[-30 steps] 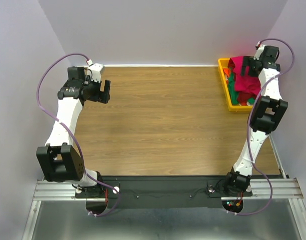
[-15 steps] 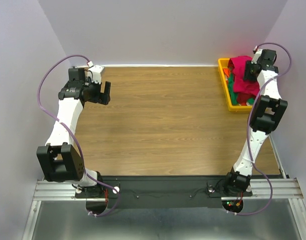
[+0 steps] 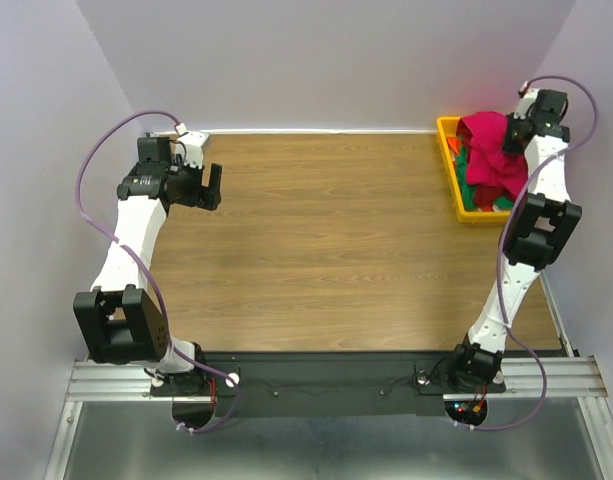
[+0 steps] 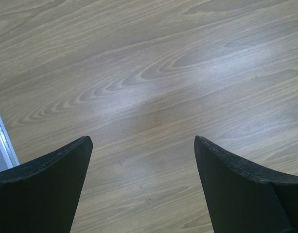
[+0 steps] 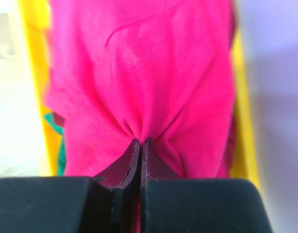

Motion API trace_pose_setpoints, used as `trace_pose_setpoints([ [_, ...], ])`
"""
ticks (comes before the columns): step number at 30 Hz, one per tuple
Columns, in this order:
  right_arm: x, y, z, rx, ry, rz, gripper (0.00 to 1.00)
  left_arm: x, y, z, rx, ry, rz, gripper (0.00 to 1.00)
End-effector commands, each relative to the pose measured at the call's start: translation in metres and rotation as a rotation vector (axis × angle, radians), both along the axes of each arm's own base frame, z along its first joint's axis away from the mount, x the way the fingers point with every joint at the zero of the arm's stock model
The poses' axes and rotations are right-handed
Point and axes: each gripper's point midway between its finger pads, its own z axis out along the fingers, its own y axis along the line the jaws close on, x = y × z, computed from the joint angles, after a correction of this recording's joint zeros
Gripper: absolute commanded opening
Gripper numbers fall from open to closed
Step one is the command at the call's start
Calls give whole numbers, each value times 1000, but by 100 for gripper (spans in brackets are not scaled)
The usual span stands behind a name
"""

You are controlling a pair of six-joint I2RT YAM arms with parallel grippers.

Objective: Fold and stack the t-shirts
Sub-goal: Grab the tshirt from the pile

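Note:
I next raise the right gripper high off the yellow tray (image 3: 451,150) and swing it over mid-table to release the pink t-shirt, as the wood is bare there.
A crimson-pink t-shirt (image 3: 489,155) bulges out of the yellow tray (image 3: 451,150) at the table's far right corner, lying over green and orange cloth (image 3: 470,196). My right gripper (image 3: 511,137) is over the tray and shut on the pink t-shirt (image 5: 139,82); the cloth gathers into a pinch at the closed tips of the right gripper (image 5: 141,141). My left gripper (image 3: 210,185) hangs open over bare wood at the far left, far from the shirts. In the left wrist view the left gripper (image 4: 143,145) has nothing between its two dark fingers (image 4: 236,184).
The wooden table (image 3: 316,240) runs between the arms. Lilac walls close in behind and at both sides. The tray's yellow rim (image 5: 29,63) frames the pink cloth on both sides in the right wrist view. A white table edge strip (image 4: 3,136) lies beside the left gripper.
The right gripper went from open to shut on the pink t-shirt, and its wrist shifted slightly right and back over the tray. The left arm stayed still.

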Motion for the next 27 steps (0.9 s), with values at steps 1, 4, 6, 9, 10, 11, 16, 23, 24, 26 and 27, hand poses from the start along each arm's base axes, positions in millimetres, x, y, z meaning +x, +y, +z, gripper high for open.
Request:
trace_pose_setpoints([
  [1,-7,2,157,-46,-307,5,1,3,-5,20,-16,-63,-7,98],
  [4,-15,10,206,-50,-408,16,1,6,-4,23,-18,-64,1,98],
  [6,-19,16,228,-34,-456,22,0,9,-3,24,-17,-65,8,98],
  [9,-31,29,273,-24,-553,43,1,13,0,25,-16,-65,29,98],
  [10,-34,34,283,-16,-575,59,1,15,1,27,-15,-67,33,98],
  [11,-43,39,304,-13,-619,60,1,16,1,27,-14,-68,36,98],
  [16,-71,69,376,3,-802,153,1,20,1,35,-27,-82,43,98],
  [23,-128,115,480,27,-1102,287,1,24,1,47,-46,-107,29,98],
  [24,-138,122,497,37,-1163,313,1,25,1,50,-49,-113,29,98],
  [26,-160,135,527,44,-1265,356,1,26,2,50,-48,-110,26,98],
  [27,-167,142,535,45,-1290,386,1,27,2,51,-46,-113,26,98],
])
